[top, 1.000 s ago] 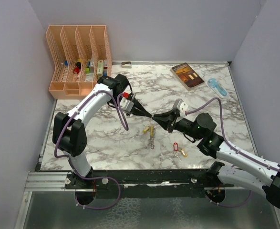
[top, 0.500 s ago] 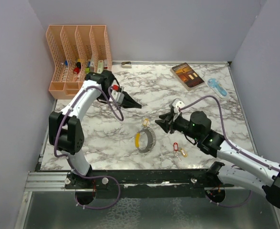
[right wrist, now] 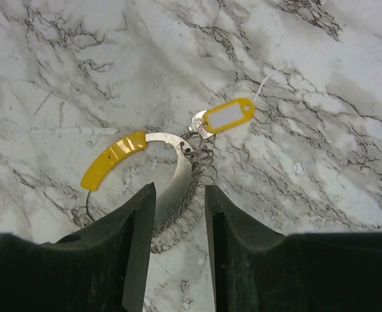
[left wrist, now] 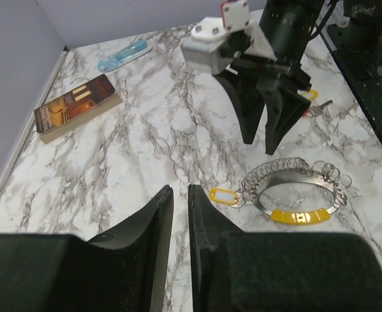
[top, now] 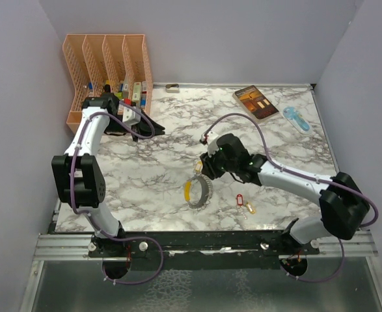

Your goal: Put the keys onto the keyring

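Observation:
The open right gripper moves down toward the yellow-tagged key next and closes around the coils, since the keyring's coil end by that key lies below it.
The keyring [top: 202, 190], a loop of silvery coils with a curved yellow segment, lies flat on the marble table. A yellow-tagged key [top: 198, 168] rests at its far edge, joined to the coils. Keys with a red tag [top: 239, 198] and an orange tag [top: 250, 208] lie loose to its right. My right gripper [top: 204, 171] hovers open and empty just over the ring. In the right wrist view its jaws [right wrist: 179, 190] straddle the coil of the keyring [right wrist: 177, 166], near the yellow-tagged key [right wrist: 227, 114]. My left gripper [top: 157, 130] is far back left, slightly open and empty [left wrist: 177, 192].
An orange file holder [top: 106, 71] with small items stands at the back left, close to the left arm. A book [top: 256, 103] and a blue plastic object [top: 297, 119] lie at the back right. A small object [top: 172, 87] sits by the back wall.
A second ago both grippers held the keyring up between them. It now lies on the table. The left arm has drawn back left and the right gripper has swung over the ring.

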You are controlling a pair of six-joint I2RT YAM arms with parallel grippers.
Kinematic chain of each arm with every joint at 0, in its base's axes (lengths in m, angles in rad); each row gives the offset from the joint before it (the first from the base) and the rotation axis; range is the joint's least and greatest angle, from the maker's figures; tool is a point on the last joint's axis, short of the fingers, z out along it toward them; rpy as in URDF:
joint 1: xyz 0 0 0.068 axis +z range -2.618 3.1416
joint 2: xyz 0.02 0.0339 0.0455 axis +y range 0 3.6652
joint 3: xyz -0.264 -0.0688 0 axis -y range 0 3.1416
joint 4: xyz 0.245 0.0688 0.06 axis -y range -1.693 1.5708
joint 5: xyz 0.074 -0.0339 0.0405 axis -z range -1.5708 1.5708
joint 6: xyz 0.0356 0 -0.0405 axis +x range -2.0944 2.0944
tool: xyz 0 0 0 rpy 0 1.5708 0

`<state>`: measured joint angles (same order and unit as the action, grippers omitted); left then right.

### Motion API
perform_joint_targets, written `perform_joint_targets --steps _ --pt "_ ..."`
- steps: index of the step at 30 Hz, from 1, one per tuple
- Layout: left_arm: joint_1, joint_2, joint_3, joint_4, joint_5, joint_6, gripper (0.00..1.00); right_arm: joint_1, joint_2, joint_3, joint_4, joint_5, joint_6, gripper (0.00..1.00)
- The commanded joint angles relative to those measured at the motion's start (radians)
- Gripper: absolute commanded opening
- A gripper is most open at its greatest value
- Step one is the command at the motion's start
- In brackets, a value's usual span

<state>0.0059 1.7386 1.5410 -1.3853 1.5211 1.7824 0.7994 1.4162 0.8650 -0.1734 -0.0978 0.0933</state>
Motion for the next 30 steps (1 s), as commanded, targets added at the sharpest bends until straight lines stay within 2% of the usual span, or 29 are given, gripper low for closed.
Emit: perform_joint_targets --steps 1,6,9,17,30 --pt "0.028 -0.094 0.114 -0.02 0.152 -0.183 0.19 0.004 0.119 0.122 -0.047 0.004 0.024 0.38" --pt "0.032 -0.079 0.324 -0.018 0.154 -0.37 0.2 0.004 0.259 0.223 -0.079 -0.026 0.023 0.39" --pt "0.032 -0.077 0.398 -0.017 0.154 -0.433 0.21 -0.002 0.323 0.269 -0.101 -0.024 0.028 0.38" --pt "0.032 -0.164 0.327 -0.02 0.153 -0.351 0.24 -0.028 0.355 0.268 -0.12 -0.025 0.06 0.37" --pt "0.034 -0.154 0.29 -0.02 0.153 -0.32 0.24 -0.042 0.43 0.262 -0.083 -0.123 0.073 0.34"
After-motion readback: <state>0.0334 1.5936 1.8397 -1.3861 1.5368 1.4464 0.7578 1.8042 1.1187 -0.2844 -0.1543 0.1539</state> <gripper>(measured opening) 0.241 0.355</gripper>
